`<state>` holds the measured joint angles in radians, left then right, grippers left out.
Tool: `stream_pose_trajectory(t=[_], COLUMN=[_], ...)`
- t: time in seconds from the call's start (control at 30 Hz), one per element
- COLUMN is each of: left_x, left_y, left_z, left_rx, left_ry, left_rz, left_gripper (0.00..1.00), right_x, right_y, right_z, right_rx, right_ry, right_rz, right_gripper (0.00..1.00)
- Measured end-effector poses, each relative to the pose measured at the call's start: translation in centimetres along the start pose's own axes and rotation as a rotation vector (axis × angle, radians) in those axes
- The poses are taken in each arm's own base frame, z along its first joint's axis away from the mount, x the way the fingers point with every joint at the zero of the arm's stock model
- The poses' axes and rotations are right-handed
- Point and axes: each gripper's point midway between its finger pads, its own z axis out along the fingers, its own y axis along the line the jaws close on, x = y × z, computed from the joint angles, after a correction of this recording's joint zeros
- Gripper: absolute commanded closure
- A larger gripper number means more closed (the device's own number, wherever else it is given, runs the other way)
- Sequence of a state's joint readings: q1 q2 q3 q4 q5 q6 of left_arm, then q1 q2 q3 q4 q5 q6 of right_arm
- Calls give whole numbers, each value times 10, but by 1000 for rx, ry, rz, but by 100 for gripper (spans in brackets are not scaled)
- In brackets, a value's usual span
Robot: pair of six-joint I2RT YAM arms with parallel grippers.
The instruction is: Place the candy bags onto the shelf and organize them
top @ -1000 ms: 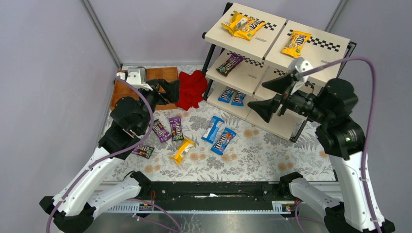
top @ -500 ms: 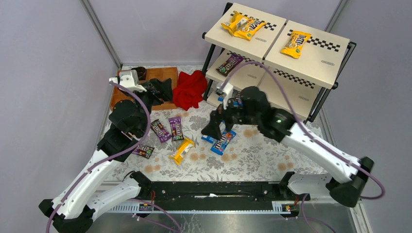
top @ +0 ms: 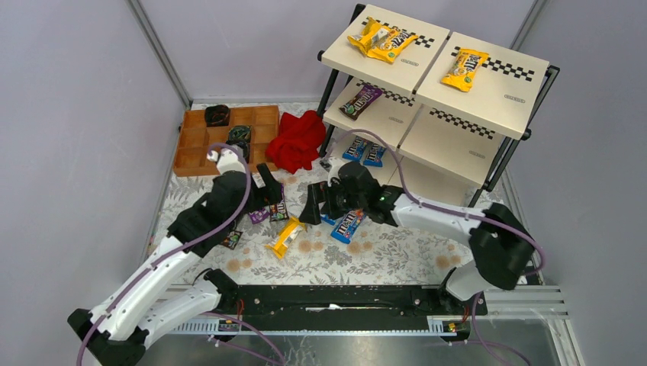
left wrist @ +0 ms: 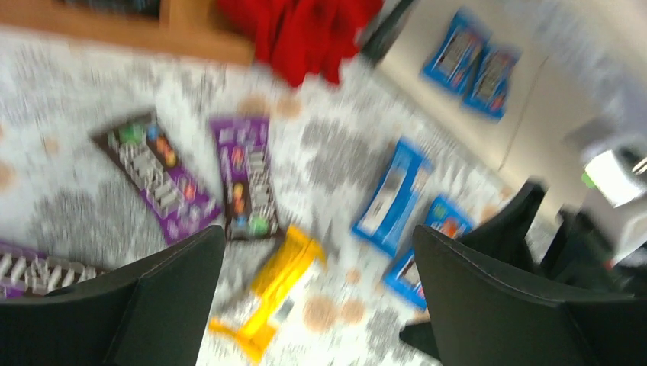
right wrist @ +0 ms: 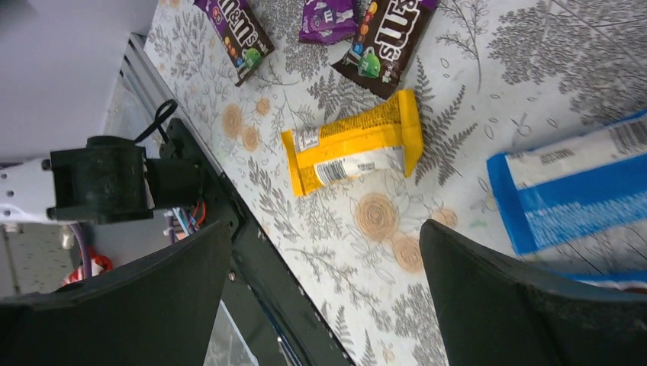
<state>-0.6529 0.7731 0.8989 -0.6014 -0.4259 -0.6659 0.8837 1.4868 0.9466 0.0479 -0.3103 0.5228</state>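
Observation:
The closest end of the loose yellow bag lies below, to the left in the top view, so I will lower my right gripper's fingers that way onto it next.
The shelf (top: 500,107) stands at the back right with yellow candy bags (top: 381,38) on top, a purple one (top: 360,101) on the middle tier and blue ones (top: 362,151) at the bottom. Loose bags lie on the table: a yellow one (top: 286,236) (left wrist: 267,293) (right wrist: 355,145), blue ones (top: 349,223) (left wrist: 393,198) (right wrist: 580,191), purple ones (top: 275,212) (left wrist: 244,175) and a dark brown one (top: 231,239) (right wrist: 385,38). My left gripper (top: 265,187) (left wrist: 318,231) is open and empty above the purple bags. My right gripper (top: 317,204) (right wrist: 324,225) is open and empty, low over the table between the yellow and blue bags.
A brown compartment tray (top: 200,145) sits at the back left with dark items in it. A red cloth (top: 299,139) (left wrist: 305,30) lies between the tray and the shelf. The black rail (top: 336,297) runs along the near table edge.
My right arm has swung from the shelf down and left to the loose bags on the table. My left arm has moved off the tray, forward and right, over the purple bags.

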Motion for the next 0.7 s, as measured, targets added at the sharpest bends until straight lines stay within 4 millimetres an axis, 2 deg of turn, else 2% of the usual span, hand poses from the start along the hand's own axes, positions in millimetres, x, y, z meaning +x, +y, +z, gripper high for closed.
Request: stream_pose_trajectory(t=[0.1,0.17,0.23,0.37,0.43,0.53,0.7], left_x=[51,82,109,153,173,201,223], left_y=[18,30,40,57,66,80,94], left_z=[5,6,2,-6,-9,-14,-13], left_rx=[-68,-118,-158,-224,-265,-324,-382], left_ry=[179,289,382,518,577,659,710], left_rz=[-7,-17,-39,-116,-148,-191,-244], left_gripper=[14,19,24,39,43,54,54], right_x=[6,14,22,33,34,32,31], right_y=[-4,-9,-14,-21,-27,-36,-41], right_z=[21,34,44,57,60,63,74], right_rx=[-21,-27,-34,-53,-55,-52,-56], right_ry=[22,50,77,122,131,134,152], right_rz=[49,78,106,165,192,220,232], right_gripper=[6,12,23,33,35,36,36])
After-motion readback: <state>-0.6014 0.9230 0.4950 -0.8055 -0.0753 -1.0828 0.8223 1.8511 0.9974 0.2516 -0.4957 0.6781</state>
